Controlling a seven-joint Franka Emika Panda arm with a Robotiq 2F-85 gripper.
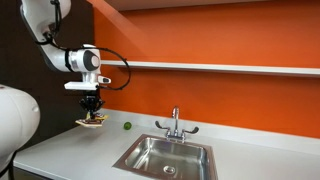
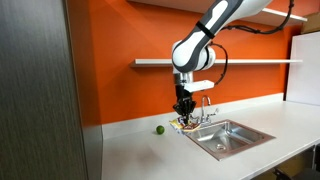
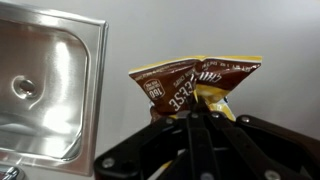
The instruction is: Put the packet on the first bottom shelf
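Observation:
The white shelf's bare end (image 2: 156,62) by the dark panel is above and beyond, so my gripper needs to go up over it next, then lower the packet and let it go.
My gripper (image 1: 92,110) is shut on the packet (image 1: 92,121), a brown crinkly packet with white print and yellow edges. It hangs from the fingertips just above the white countertop (image 1: 70,150), left of the sink. In the wrist view the packet (image 3: 192,85) is pinched at its middle between the closed jaws (image 3: 197,112). It also shows in an exterior view (image 2: 185,124) under the gripper (image 2: 185,112). The first bottom shelf (image 1: 220,67) is a long thin white shelf on the orange wall, above and beyond the gripper; it also shows in an exterior view (image 2: 250,62).
A steel sink (image 1: 165,156) with a faucet (image 1: 175,126) is set in the countertop beside the gripper, and its basin shows in the wrist view (image 3: 40,90). A small green ball (image 1: 127,126) lies near the wall. A dark panel (image 2: 35,90) stands at the counter's end.

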